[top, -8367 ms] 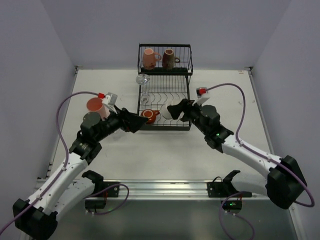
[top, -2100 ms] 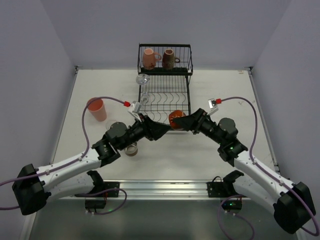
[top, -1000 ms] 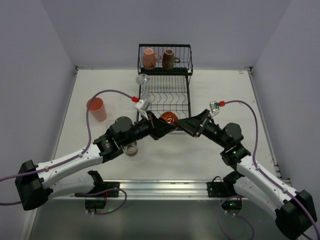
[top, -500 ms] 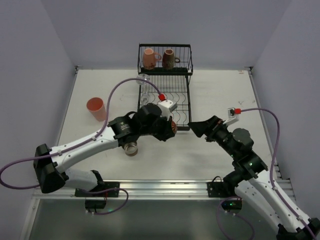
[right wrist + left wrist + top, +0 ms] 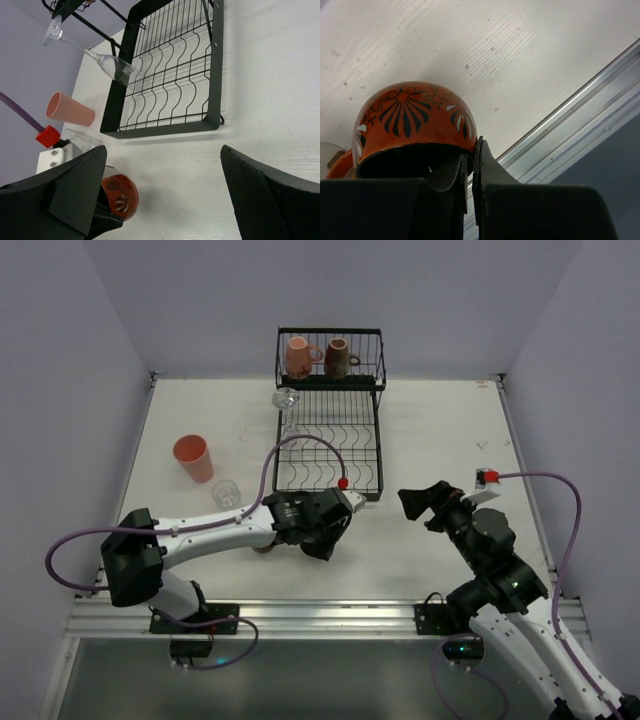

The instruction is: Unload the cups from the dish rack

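Note:
I should bring the squat orange-red cup point(image 5: 415, 120) down with my left gripper onto the bare table between the dish rack point(image 5: 214, 75) and the metal bar, since that part of the table is clear.
My left gripper point(image 5: 469, 172) is shut on the rim of the squat orange-red cup point(image 5: 415, 120), one finger inside and one outside. It holds the cup low over the table, near the front rail. The right wrist view shows that cup point(image 5: 120, 196) in front of the black dish rack point(image 5: 214, 75). From above, the left gripper point(image 5: 322, 535) hides it. My right gripper point(image 5: 165, 195) is open and empty, right of the rack's front corner point(image 5: 425, 502). A pink mug point(image 5: 298, 357) and a dark brown mug point(image 5: 338, 358) sit in the raised tier. A clear stemmed glass point(image 5: 286, 400) leans at the rack's left edge.
A salmon tumbler point(image 5: 192, 458) and a clear glass point(image 5: 227, 494) stand on the table left of the rack. The metal rail point(image 5: 320, 615) runs along the near edge. Purple cables loop from both wrists.
The left arm has carried the orange-red cup from the rack's front edge down toward the near table. The right gripper has drawn back to the right, still open.

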